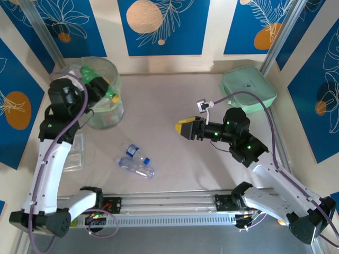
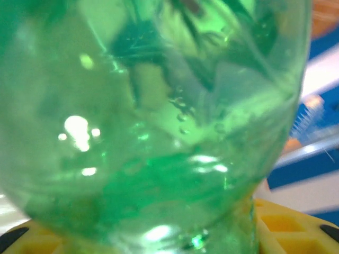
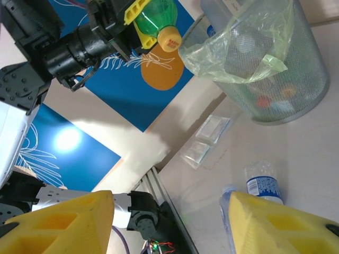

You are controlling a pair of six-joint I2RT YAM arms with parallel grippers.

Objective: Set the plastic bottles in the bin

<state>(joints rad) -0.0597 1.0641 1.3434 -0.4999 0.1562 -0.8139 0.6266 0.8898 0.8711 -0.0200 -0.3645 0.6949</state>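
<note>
The green bottle hangs above the bin, so my left gripper will next move over the bin's opening (image 1: 101, 71), toward the bin's rim farthest from my right gripper, to release it.
My left gripper (image 1: 105, 88) is shut on a green bottle (image 1: 109, 95) at the rim of the bin (image 1: 106, 117), a round translucent basket lined with a pale green bag. In the right wrist view that green bottle (image 3: 159, 13), with a yellow-orange cap, sits between the left gripper's yellow fingers (image 3: 135, 11), just beside the bin (image 3: 288, 79). The green bottle (image 2: 159, 121) presses close to the left wrist camera. Two clear bottles, one with a blue label (image 1: 135, 152) (image 1: 136, 169), lie on the table. My right gripper (image 1: 183, 127) hovers open and empty right of them, and one clear bottle (image 3: 262, 185) lies beyond its fingers.
A flat mint-green case (image 1: 249, 88) lies at the back right. Clear plastic packets (image 1: 74, 154) rest by the left arm, below the bin. The aluminium rail (image 1: 169, 203) runs along the near edge.
</note>
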